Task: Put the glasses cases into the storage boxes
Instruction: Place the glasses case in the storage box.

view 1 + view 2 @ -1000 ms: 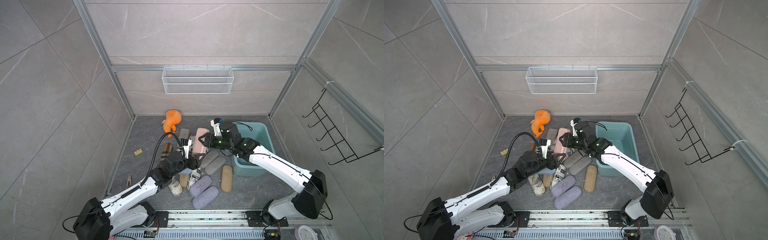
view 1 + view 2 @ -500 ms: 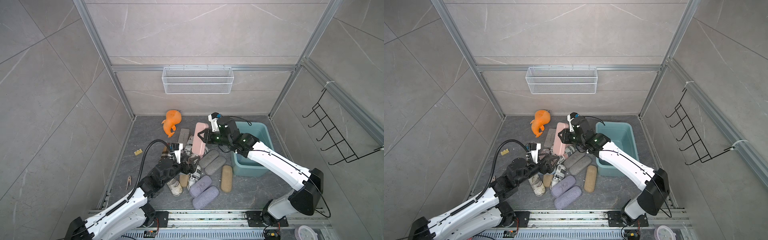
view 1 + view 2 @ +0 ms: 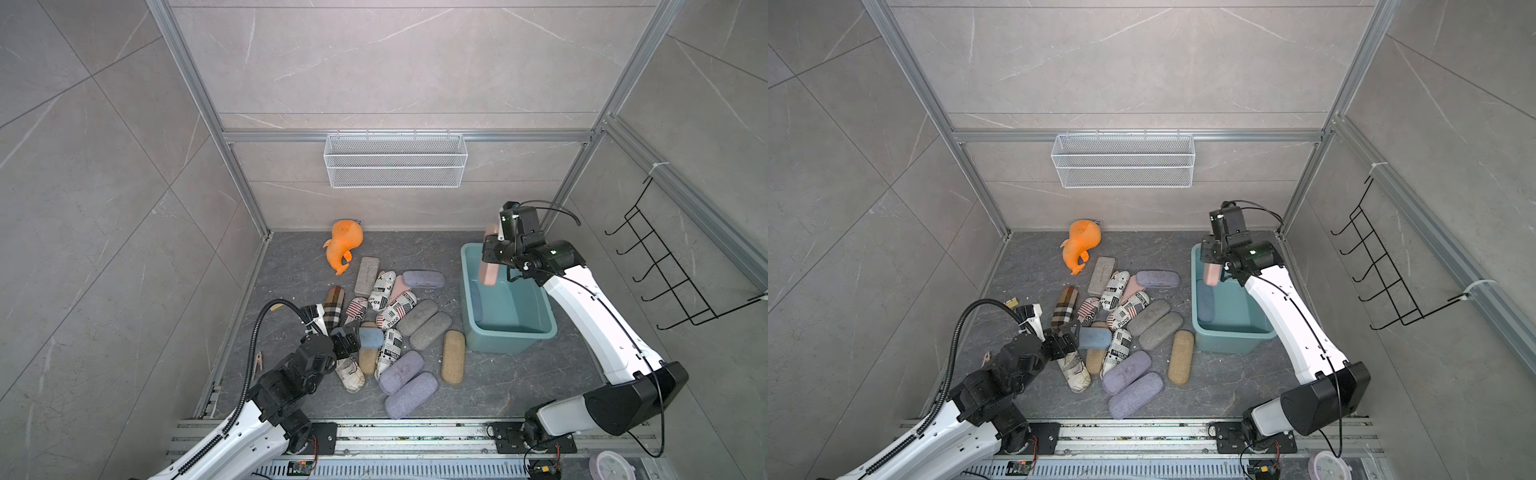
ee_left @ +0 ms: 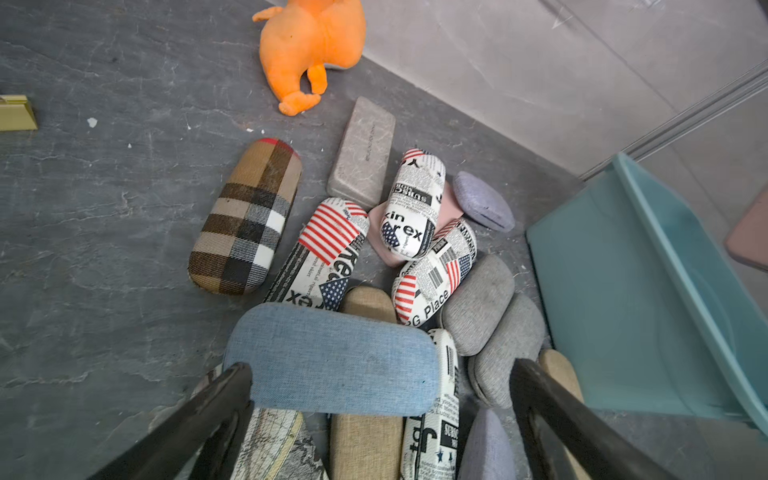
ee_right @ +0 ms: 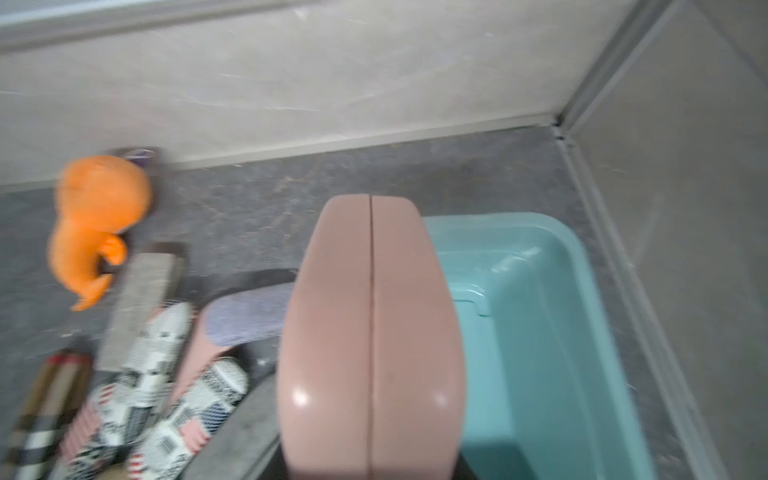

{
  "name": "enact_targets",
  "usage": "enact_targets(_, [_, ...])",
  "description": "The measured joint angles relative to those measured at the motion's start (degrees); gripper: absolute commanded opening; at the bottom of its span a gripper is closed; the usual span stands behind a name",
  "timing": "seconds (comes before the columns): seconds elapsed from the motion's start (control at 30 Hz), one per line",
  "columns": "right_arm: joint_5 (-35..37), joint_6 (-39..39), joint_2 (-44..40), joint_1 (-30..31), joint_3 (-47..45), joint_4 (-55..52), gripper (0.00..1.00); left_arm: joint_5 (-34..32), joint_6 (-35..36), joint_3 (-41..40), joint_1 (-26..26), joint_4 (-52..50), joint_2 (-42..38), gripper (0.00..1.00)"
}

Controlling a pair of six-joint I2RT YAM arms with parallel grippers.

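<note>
My right gripper tilts downward next, lowers into the teal box (image 3: 509,343) and releases the pink case beside the blue one, where the box's bottom is bare.
My right gripper (image 3: 490,253) is shut on a pink glasses case (image 3: 487,274) (image 5: 370,332), which hangs on end over the far left corner of the teal storage box (image 3: 509,343) (image 3: 1233,343). A blue case (image 3: 476,303) lies inside along the box's left wall. Several more cases form a pile (image 3: 395,316) on the floor left of the box. My left gripper (image 3: 351,336) (image 4: 382,368) is open at the pile's near left side. A light blue case (image 3: 371,338) (image 4: 332,357) lies crosswise just past its fingertips, on top of other cases.
An orange plush toy (image 3: 345,245) sits by the back wall. A white wire basket (image 3: 395,166) hangs on that wall and a black wire rack (image 3: 665,270) on the right wall. A clothespin (image 3: 258,363) lies by the left floor edge.
My right arm has lifted the pink case from the pile and swung it right, over the box. My left gripper has opened and drawn back toward the front left.
</note>
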Motion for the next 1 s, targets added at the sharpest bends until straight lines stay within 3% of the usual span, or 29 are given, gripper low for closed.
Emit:
enact_targets(0.23, [1.5, -3.8, 6.9, -5.7, -7.5, -1.6, 0.26, 0.4, 0.1, 0.1, 0.0, -1.2, 2.7, 0.98])
enact_targets(0.43, [1.1, -5.9, 16.4, -6.0, -8.3, -1.4, 0.27, 0.5, 0.1, 0.1, 0.0, -1.5, 2.8, 0.99])
enact_targets(0.63, [-0.6, -6.8, 20.3, -6.0, -7.6, -0.2, 0.32, 0.5, 0.1, 0.1, 0.0, -1.7, 2.9, 0.98])
enact_targets(0.7, [-1.3, -7.0, 21.8, -6.0, -7.3, 0.3, 0.36, 0.7, 0.1, 0.1, 0.0, -1.7, 3.5, 0.98])
enact_targets(0.87, [-2.6, -7.0, 23.2, -6.0, -7.1, 0.8, 0.59, 0.9, 0.9, 1.3, 0.0, -2.1, 5.6, 0.99])
enact_targets(1.0, [-4.5, -6.7, 22.9, -6.0, -5.4, 0.8, 0.62, 1.9, 2.1, 2.8, 0.0, -2.2, 8.0, 0.99])
